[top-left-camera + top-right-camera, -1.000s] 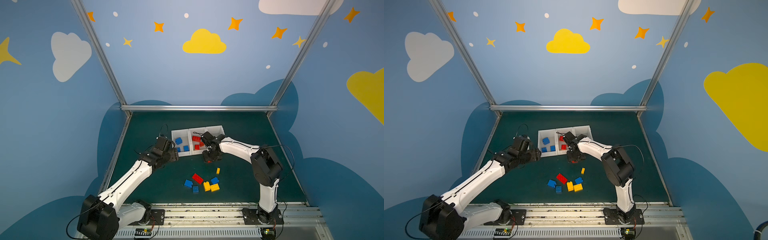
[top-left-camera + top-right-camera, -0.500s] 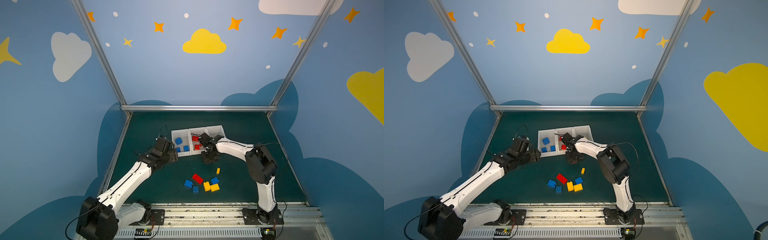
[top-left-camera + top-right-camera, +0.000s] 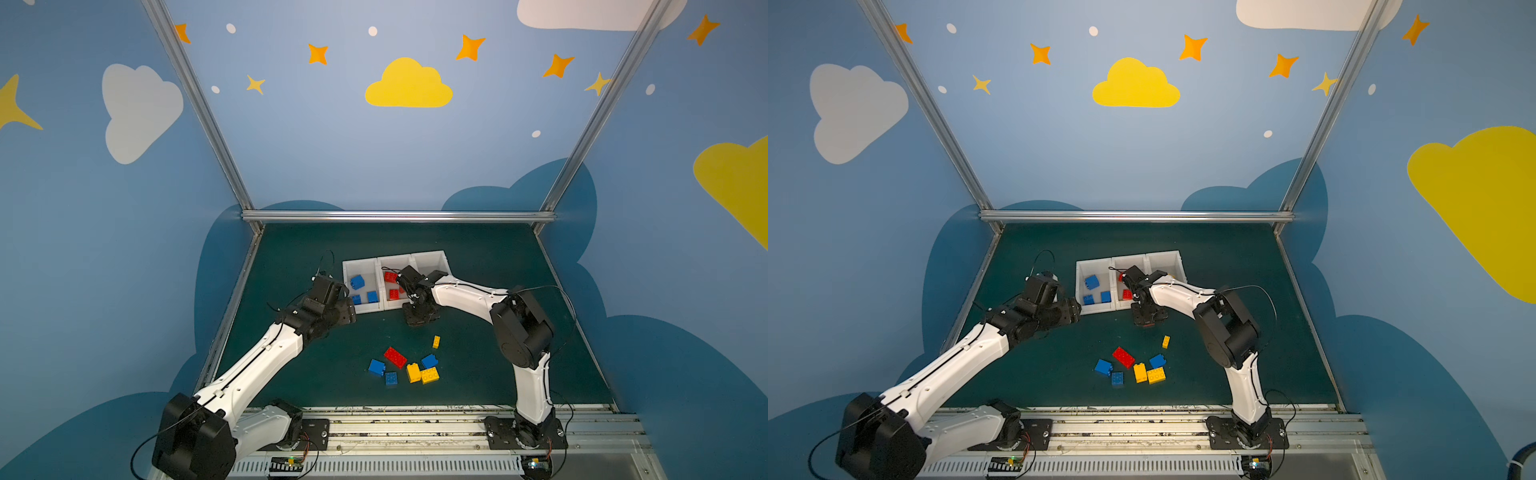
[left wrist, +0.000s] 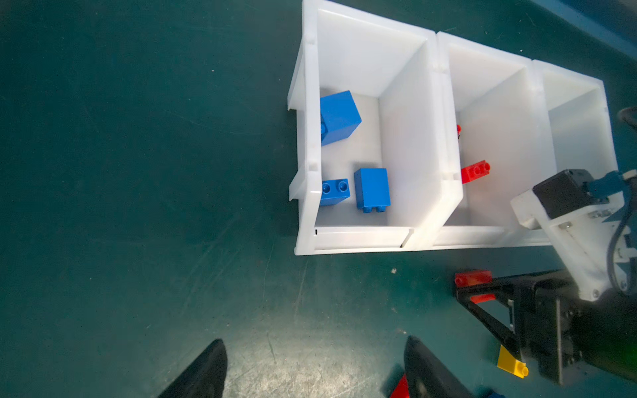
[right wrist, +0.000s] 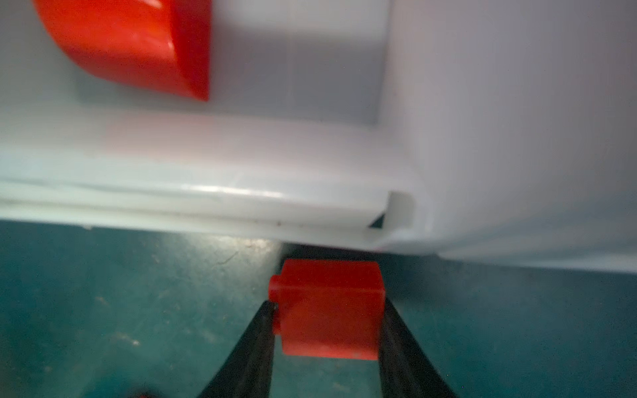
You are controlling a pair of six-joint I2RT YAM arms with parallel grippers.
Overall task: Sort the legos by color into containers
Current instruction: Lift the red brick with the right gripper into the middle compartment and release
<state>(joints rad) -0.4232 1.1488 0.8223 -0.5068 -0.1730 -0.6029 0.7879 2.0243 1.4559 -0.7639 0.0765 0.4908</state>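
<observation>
The robot should next lift its right gripper and move it outward past the front side of the middle container to let go of the small red lego (image 5: 329,310) over the middle container (image 5: 295,69), because red legos are inside.
My right gripper (image 5: 327,344) is shut on a small red lego (image 5: 329,310) low over the mat, just in front of the middle white container (image 3: 395,259). In both top views it (image 3: 419,320) (image 3: 1147,322) points down beside that container's front wall. The left container (image 4: 365,237) holds three blue legos (image 4: 372,189), and the middle one holds red legos (image 4: 475,170). My left gripper (image 4: 315,365) is open and empty over bare mat in front of the left container (image 3: 360,262). The right container (image 3: 432,254) is partly hidden by my right arm.
Loose legos lie on the green mat nearer the front: a red one (image 3: 395,357), three blue ones (image 3: 376,368), two yellow ones (image 3: 430,375) and a small yellow one (image 3: 436,341) apart from the pile. Metal rails border the mat.
My right gripper's jaws have closed in on the small red lego in front of the middle container. The left arm has barely moved.
</observation>
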